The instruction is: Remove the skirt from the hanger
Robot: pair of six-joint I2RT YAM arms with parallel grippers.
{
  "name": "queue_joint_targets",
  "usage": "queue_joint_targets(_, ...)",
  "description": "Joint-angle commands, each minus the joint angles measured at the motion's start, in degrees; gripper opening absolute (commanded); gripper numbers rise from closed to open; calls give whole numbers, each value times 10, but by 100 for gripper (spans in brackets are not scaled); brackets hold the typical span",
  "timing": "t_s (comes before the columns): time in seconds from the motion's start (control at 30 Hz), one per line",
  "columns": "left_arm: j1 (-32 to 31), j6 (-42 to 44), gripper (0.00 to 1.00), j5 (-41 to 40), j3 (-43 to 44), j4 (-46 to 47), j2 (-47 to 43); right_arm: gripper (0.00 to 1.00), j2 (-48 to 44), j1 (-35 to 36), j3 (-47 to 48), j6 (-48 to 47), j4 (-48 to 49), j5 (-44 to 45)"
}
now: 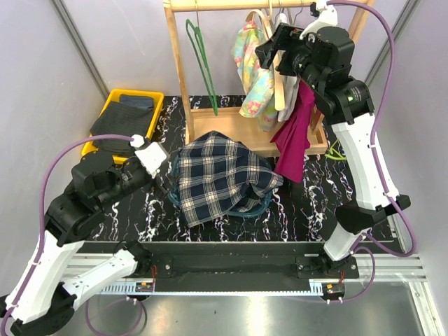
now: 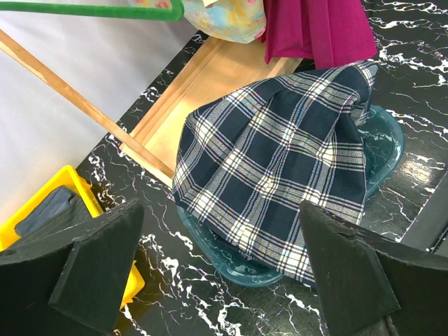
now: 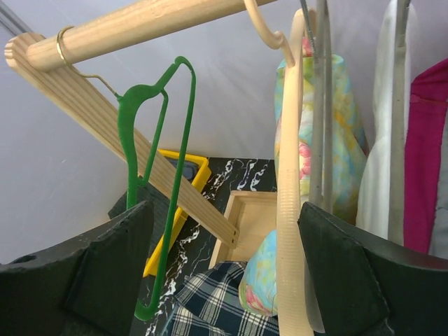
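Observation:
The right gripper turns toward the right in the wrist view next, to centre the cream hanger [image 3: 288, 210], now beside one finger, between both fingers.
The navy plaid skirt [image 1: 220, 175] lies in a heap over a teal basin [image 1: 260, 206] on the table, off any hanger; it also shows in the left wrist view [image 2: 280, 161] and the right wrist view [image 3: 210, 308]. My left gripper [image 1: 162, 183] is open and empty, well above the table by the skirt's left edge [image 2: 220, 210]. My right gripper [image 1: 273, 45] is open, up at the rack rail. A cream hanger [image 3: 288, 210] with the floral garment on it hangs between its jaws, close to the right finger [image 3: 350, 266], not gripped. A bare green hanger [image 3: 157, 189] hangs to the left.
The wooden rack [image 1: 231, 4] also holds a floral garment [image 1: 253, 70] and a magenta garment [image 1: 294, 133] on hangers. Its wooden base tray [image 1: 231, 119] sits behind the basin. A yellow bin [image 1: 115, 105] with dark clothes stands at the back left.

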Motion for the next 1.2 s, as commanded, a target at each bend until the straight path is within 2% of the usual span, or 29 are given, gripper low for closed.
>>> queue_joint_targets(0.0, 3, -5, 99, 10, -1, 23, -8, 92, -5, -3, 6, 3, 20, -22)
queue_joint_targets(0.2, 3, -4, 99, 11, -2, 23, -9, 92, 22, -3, 19, 2, 4, -42)
queue_joint_targets(0.33, 3, -4, 99, 10, -2, 23, -10, 93, 54, -3, 61, -7, -42, -29)
queue_joint_targets(0.8, 5, -4, 99, 11, -1, 23, -8, 92, 60, -3, 58, -27, -50, 4)
queue_joint_targets(1.07, 5, -4, 99, 10, -1, 24, -9, 79, 99, 8, 88, -52, -58, 76)
queue_joint_targets(1.17, 5, -2, 99, 8, 2, 23, -8, 75, 126, 12, 126, -65, -68, 89)
